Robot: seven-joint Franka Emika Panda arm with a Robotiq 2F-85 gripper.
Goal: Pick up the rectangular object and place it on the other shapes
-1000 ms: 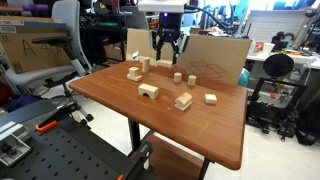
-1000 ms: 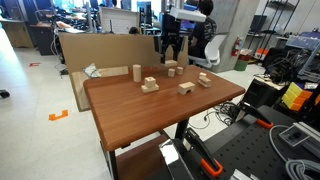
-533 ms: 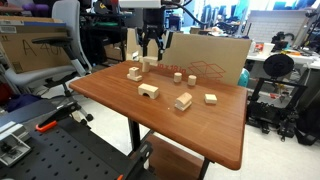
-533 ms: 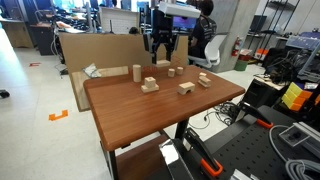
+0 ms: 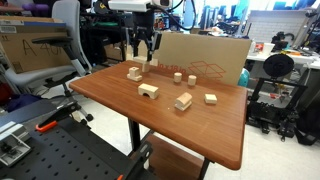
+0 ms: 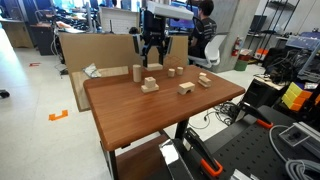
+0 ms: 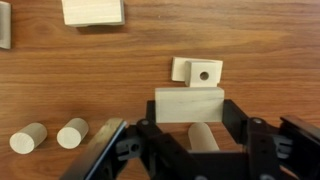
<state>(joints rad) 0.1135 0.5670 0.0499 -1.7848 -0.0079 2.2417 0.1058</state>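
Note:
The low piece with the hole is below my gripper, just past the bar. My gripper should move over the piece next, lower the bar onto the top of it and let go.
My gripper is shut on the rectangular object, a flat pale wooden bar held crosswise between the fingers. Under it lie the other shapes: a low piece with a hole just beyond the bar, and an upright post seen end-on between the fingers. In both exterior views the gripper hangs above the cluster at the table's far corner, clear of it.
The arch block, a chunkier block and a small block lie mid-table. Two separate cylinders stand beside the cluster. A cardboard box stands behind the table, and an office chair to one side.
The gripper has carried the bar sideways along the table's far edge, from above the two cylinders to above the cluster. The blocks on the table have not moved.

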